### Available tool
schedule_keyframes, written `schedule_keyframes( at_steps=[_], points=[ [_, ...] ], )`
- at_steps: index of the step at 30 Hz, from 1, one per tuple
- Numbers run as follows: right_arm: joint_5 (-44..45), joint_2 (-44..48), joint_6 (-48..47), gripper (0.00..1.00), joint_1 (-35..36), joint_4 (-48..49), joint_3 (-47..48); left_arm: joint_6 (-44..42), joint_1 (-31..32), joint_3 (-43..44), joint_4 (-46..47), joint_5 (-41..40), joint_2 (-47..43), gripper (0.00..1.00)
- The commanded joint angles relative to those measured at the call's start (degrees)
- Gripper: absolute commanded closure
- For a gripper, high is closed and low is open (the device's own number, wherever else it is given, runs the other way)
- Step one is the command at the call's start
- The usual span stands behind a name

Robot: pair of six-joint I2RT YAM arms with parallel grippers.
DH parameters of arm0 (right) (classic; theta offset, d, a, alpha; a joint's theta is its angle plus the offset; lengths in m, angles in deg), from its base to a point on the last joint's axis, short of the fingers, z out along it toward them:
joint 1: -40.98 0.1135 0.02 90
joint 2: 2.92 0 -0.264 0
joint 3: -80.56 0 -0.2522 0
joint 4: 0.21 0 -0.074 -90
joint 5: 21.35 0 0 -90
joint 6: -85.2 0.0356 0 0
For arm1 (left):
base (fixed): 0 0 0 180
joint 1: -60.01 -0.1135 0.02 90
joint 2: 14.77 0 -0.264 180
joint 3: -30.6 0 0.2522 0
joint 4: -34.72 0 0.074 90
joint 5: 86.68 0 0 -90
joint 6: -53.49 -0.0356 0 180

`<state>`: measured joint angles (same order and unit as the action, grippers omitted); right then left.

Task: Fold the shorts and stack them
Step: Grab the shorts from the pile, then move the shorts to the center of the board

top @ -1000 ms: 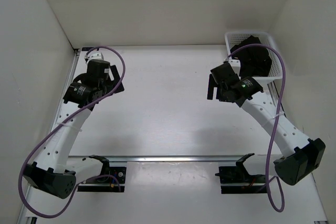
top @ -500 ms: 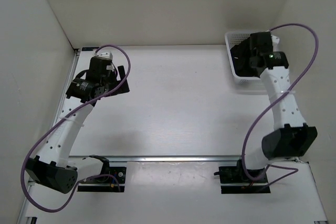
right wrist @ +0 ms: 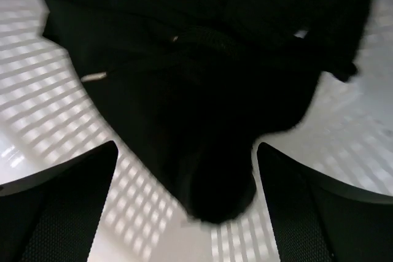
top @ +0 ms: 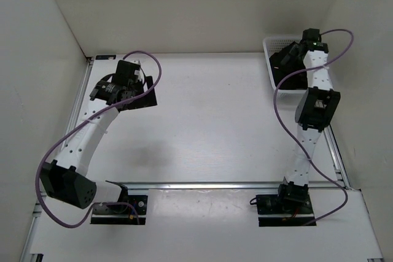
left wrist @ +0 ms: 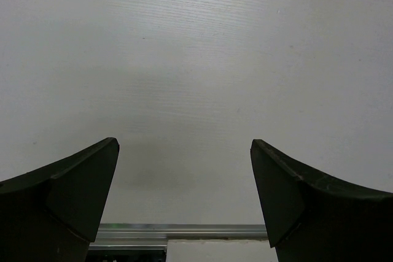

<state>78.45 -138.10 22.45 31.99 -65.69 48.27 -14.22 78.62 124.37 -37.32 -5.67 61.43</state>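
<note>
I will next lower my right gripper into the basket (top: 269, 45) and close on the rounded part of the black shorts, because that part is below, between its fingers.
The black shorts (right wrist: 202, 78) lie crumpled in the white basket (top: 269, 45) at the table's far right; a pale drawstring tip (right wrist: 93, 77) shows on them. In the top view the shorts (top: 294, 80) are partly hidden by the arm. My right gripper (top: 286, 59) hangs over the basket. In its wrist view the right gripper (right wrist: 185, 148) is open, with a lobe of the fabric between its fingers (right wrist: 67, 194); I cannot tell if they touch it. My left gripper (top: 139, 93) is open and empty above bare table at the far left, as its wrist view (left wrist: 184, 143) shows.
White walls enclose the table on the left, back and right. An aluminium rail (top: 202, 184) runs along the near edge and also shows in the left wrist view (left wrist: 184, 232). The basket's lattice floor (right wrist: 55, 115) surrounds the shorts. Purple cables (top: 279, 99) loop off both arms.
The right arm swung from mid-table to the far right and now reaches into the basket over the shorts. The left gripper shifted slightly right and away from the bases.
</note>
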Motion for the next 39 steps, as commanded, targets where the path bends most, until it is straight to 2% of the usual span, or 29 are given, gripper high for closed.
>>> schedule_keyframes(
  at_steps=[1, 4, 6, 7, 8, 9, 11, 12, 18, 23, 25, 31, 34, 37, 39],
  points=[
    [-1.5, -5.3, 0.9, 0.0, -0.6, -1.1, 7.7, -1.1, 0.3, 3.1, -0.2, -1.8, 0.8, 0.0],
    [-1.5, -9.7, 2.0, 0.0, -1.1, 0.7, 9.0, -1.1, 0.3, 3.8, -0.2, -2.3, 3.1, 0.0],
    [-2.6, -10.9, 2.5, 0.08, -1.7, 2.8, 9.0, -1.1, 0.3, 4.9, -0.2, -2.9, 4.0, 0.0],
    [-3.4, -11.6, 2.6, 0.19, -1.7, 3.5, 9.0, -1.1, 0.3, 4.9, -0.2, -2.9, 4.0, 0.0],
    [-4.8, -11.6, 2.6, 0.48, -1.7, 4.2, 8.5, -1.1, 0.3, 5.4, -0.2, -2.9, 4.9, 0.0],
    [-5.8, -11.6, 3.1, 0.66, -1.7, 5.9, 8.5, -1.1, 0.3, 5.4, -0.2, -2.9, 5.6, 0.0],
    [-7.2, -10.3, 3.1, 0.92, -1.7, 6.6, 7.8, -1.1, 0.3, 6.0, -0.2, -2.9, 6.2, 0.0],
    [-7.8, -8.1, 3.7, 1.0, -1.7, 7.5, 6.9, -0.6, 0.3, 6.0, -0.2, -2.9, 6.2, 0.0],
    [-7.8, 5.5, 3.7, 1.0, -1.7, 10.9, 3.5, -0.1, 0.3, 5.5, -0.2, -1.0, 5.0, 0.0],
    [-11.8, 18.7, 2.9, 1.0, 0.4, 11.4, 6.7, 0.7, 0.3, 5.7, -0.2, 0.0, 3.3, 0.0],
    [-14.3, 23.5, 2.9, 1.0, 2.4, 12.0, 8.9, 3.2, -1.3, 7.9, -3.6, -2.2, 3.3, 0.0],
    [-25.1, 33.8, 3.4, 1.0, 12.5, 14.7, 10.6, 3.7, -3.4, 13.0, -6.8, -1.4, -1.5, 0.0],
    [-26.4, 38.0, 3.4, 1.0, 19.3, 14.7, 8.2, 3.7, -5.4, 14.4, -6.8, -3.0, -5.2, 0.0],
    [-26.6, 42.4, 3.4, 1.0, 26.4, 15.3, 0.9, 5.2, -7.3, 14.9, -6.8, -3.8, -8.7, 0.0],
    [-24.6, 46.5, 2.2, 1.0, 31.4, 15.3, -5.4, 5.2, -9.5, 16.1, -6.8, -1.6, -9.9, 0.0]
  ],
)
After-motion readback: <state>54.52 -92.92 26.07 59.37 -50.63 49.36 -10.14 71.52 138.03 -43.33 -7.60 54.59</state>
